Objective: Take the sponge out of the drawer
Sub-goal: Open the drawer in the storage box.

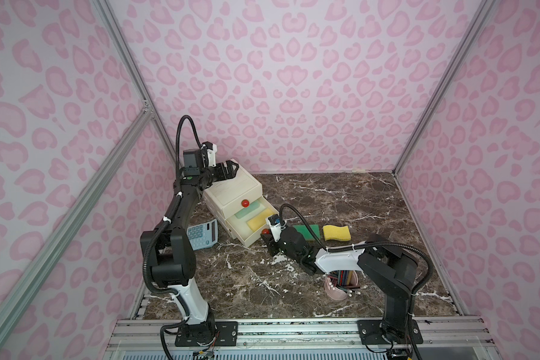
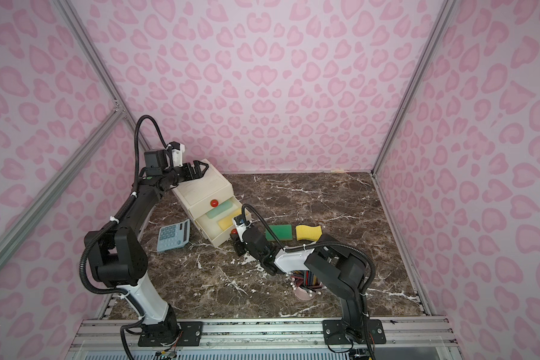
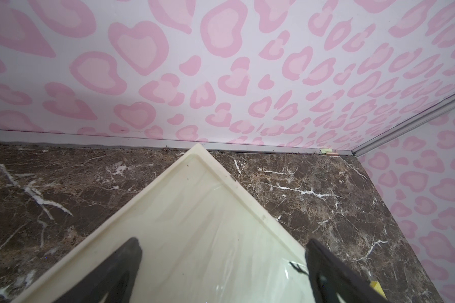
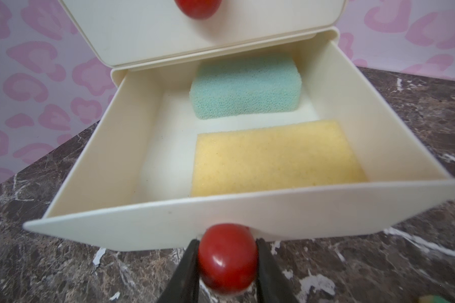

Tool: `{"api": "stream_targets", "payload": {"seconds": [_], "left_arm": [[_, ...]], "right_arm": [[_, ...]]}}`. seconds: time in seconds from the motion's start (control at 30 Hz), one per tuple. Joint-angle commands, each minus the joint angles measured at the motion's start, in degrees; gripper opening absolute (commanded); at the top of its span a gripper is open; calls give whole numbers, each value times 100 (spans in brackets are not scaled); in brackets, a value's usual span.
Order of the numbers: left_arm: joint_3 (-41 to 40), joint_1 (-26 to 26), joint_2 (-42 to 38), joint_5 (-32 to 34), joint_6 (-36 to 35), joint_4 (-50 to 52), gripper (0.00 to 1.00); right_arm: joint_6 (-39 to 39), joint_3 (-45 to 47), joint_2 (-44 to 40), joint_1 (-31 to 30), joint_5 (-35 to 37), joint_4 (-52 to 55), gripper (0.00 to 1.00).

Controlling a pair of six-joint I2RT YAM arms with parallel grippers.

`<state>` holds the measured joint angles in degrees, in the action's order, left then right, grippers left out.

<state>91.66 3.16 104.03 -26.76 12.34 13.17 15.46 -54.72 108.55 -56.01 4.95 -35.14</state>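
Note:
The teal sponge is partly under the upper drawer. My right gripper will next pull the lower drawer's red knob farther back from the cabinet and let go of it.
A cream drawer cabinet stands at the back left, and its lower drawer is pulled out. Inside the drawer lie a pale teal sponge toward the back and a yellow sponge just behind the front wall; in a top view both show, the teal sponge and the yellow sponge. My right gripper is shut on the lower drawer's red knob, a finger on each side. The left gripper hangs open over the cabinet's top near its back corner, holding nothing.
On the marble table lie a green sponge and a wavy yellow sponge right of the drawer. A blue calculator lies left of it. A pink cup of pencils stands under the right arm. The upper drawer's knob is red too.

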Motion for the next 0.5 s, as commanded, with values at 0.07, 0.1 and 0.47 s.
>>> {"api": "stream_targets", "payload": {"seconds": [0.07,0.1,0.47], "left_arm": [[-16,18,26,75,9,329,100],[-16,18,21,77,6,329,100],[-25,18,30,56,15,311,100]], "right_arm": [[53,184,-145,-59,365,376,21],[62,218,-187,-72,384,411,21],[47,617,-515,-121,555,647,25]]}}
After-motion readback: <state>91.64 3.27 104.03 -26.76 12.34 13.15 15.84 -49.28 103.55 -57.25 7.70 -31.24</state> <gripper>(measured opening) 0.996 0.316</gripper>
